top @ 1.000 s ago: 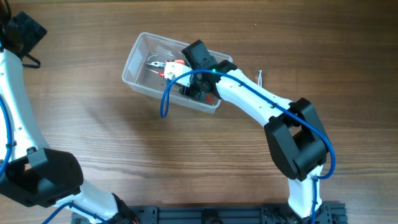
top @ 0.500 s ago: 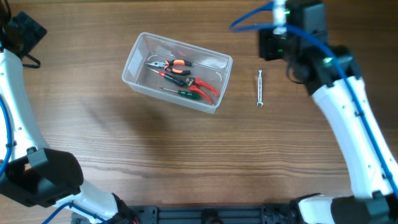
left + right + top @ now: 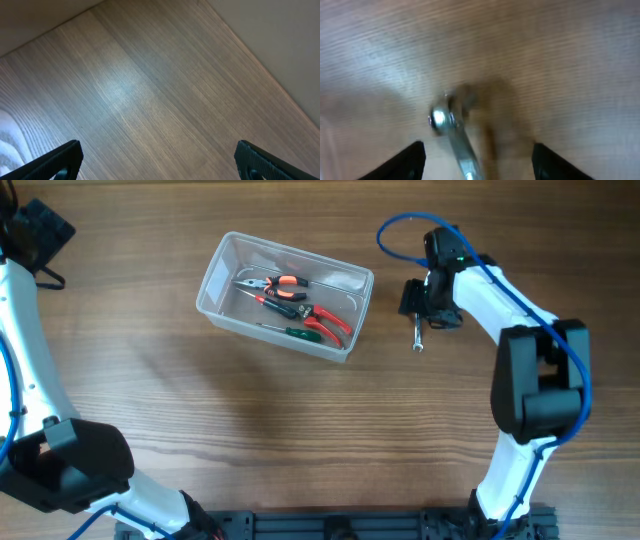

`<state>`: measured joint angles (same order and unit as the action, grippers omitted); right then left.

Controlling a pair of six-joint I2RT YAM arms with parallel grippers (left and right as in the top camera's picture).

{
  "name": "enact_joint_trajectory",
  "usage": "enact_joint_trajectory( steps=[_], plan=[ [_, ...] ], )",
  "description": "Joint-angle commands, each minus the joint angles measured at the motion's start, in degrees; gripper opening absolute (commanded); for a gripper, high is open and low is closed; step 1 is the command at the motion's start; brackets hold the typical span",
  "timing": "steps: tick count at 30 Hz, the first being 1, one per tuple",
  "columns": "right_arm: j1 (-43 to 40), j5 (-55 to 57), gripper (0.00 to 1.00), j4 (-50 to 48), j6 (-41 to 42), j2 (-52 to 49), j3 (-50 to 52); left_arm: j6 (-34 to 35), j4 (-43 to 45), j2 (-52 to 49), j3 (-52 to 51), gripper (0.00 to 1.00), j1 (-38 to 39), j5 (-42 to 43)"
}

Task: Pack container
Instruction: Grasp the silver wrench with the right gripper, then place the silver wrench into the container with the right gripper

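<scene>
The wrench's handle is already between the fingers of my right gripper, so they will close next, low over the wood on the handle.
The clear plastic container (image 3: 217, 270) sits at the table's upper middle. It holds orange-handled pliers (image 3: 276, 284), red-handled cutters (image 3: 325, 321) and a green screwdriver (image 3: 292, 330). A small silver wrench (image 3: 418, 337) lies on the wood to its right, seen close and blurred in the right wrist view (image 3: 454, 134). My right gripper (image 3: 424, 302) hovers over the wrench's upper end, open, with the wrench between its fingers (image 3: 477, 162). My left gripper (image 3: 159, 157) is open and empty over bare wood, with its arm at the far left.
The left arm (image 3: 30, 330) runs along the table's left edge. A blue cable (image 3: 400, 225) loops above the right arm. A black rail (image 3: 340, 528) lines the table's front edge.
The right arm left the container, swung up and right, and has now come down over the silver wrench. The tools stay in the container. The left arm has not moved.
</scene>
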<state>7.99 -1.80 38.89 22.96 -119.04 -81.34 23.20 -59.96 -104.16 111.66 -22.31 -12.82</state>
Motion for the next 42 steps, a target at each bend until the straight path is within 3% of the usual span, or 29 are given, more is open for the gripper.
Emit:
enact_joint_trajectory(
  steps=[1,3,12,17,24,27,31,35,42],
  plan=[
    [-0.57,-1.22,0.58,-2.08,-1.29,-3.52,0.48,-0.48,0.09,-0.33,0.48,1.00,-0.33,-0.74],
    [-0.57,-1.22,0.38,-2.60,-1.84,-3.56,0.48,-0.48,0.11,-0.33,0.48,1.00,-0.33,-0.74],
    [-0.57,-0.26,0.04,-1.16,-2.03,-3.58,0.46,-0.48,0.09,-0.33,0.48,1.00,-0.33,-0.74],
    [-0.59,0.63,0.04,3.65,-3.52,-2.58,-3.04,-0.48,0.09,-0.33,0.48,1.00,-0.33,-0.74],
    [0.81,0.20,0.04,15.26,-9.20,7.08,-24.65,-0.48,0.09,-0.33,0.48,1.00,-0.33,-0.74],
    [5.14,-2.16,0.04,15.87,-16.57,12.13,-31.95,-0.48,0.09,-0.33,0.48,1.00,-0.33,-0.74],
    [14.49,-2.14,0.04,14.29,-25.07,14.40,-32.22,-0.48,0.11,-0.33,0.48,1.00,-0.33,-0.72],
    [22.62,-5.25,0.04,14.25,-35.95,9.07,-30.34,-0.48,0.09,-0.33,0.48,1.00,-0.33,-0.72],
    [27.69,-7.26,0.04,7.50,-60.15,-5.62,-30.23,-0.48,0.11,-0.33,0.48,1.00,-0.33,-0.74]
  ],
)
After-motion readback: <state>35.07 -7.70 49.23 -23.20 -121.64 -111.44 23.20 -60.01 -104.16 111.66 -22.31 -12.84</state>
